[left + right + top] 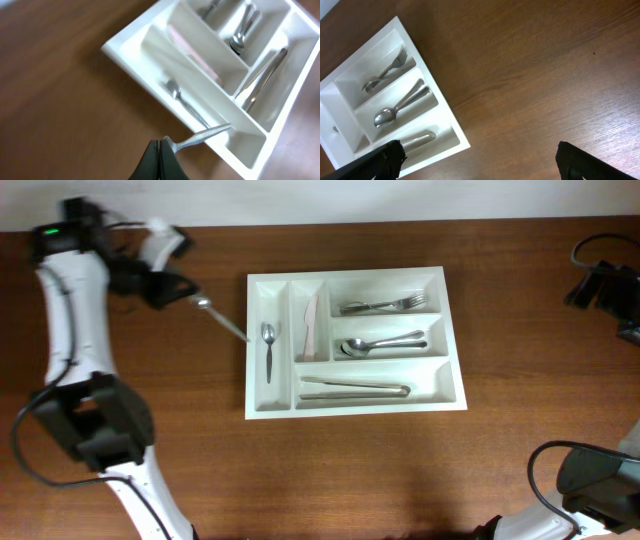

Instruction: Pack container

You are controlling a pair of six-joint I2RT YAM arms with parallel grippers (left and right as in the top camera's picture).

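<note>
The robot needs to carry the metal spoon across and down and let go of it beside its match, because the small spoon's section of the container is below the left gripper, to its right in the overhead view.
The white container lies mid-table, and it also shows in the left wrist view and the right wrist view. It holds a small spoon, a pink flat piece, forks, spoons and tongs. My left gripper is shut on one end of a metal spoon, left of the container. In the left wrist view the jaws pinch the spoon, and its free end reaches the container's rim. My right gripper is open and empty, over bare table.
The right arm sits at the far right edge of the table, well away from the container. The left arm's base stands at the front left. A pale wall edge runs along the table's back.
</note>
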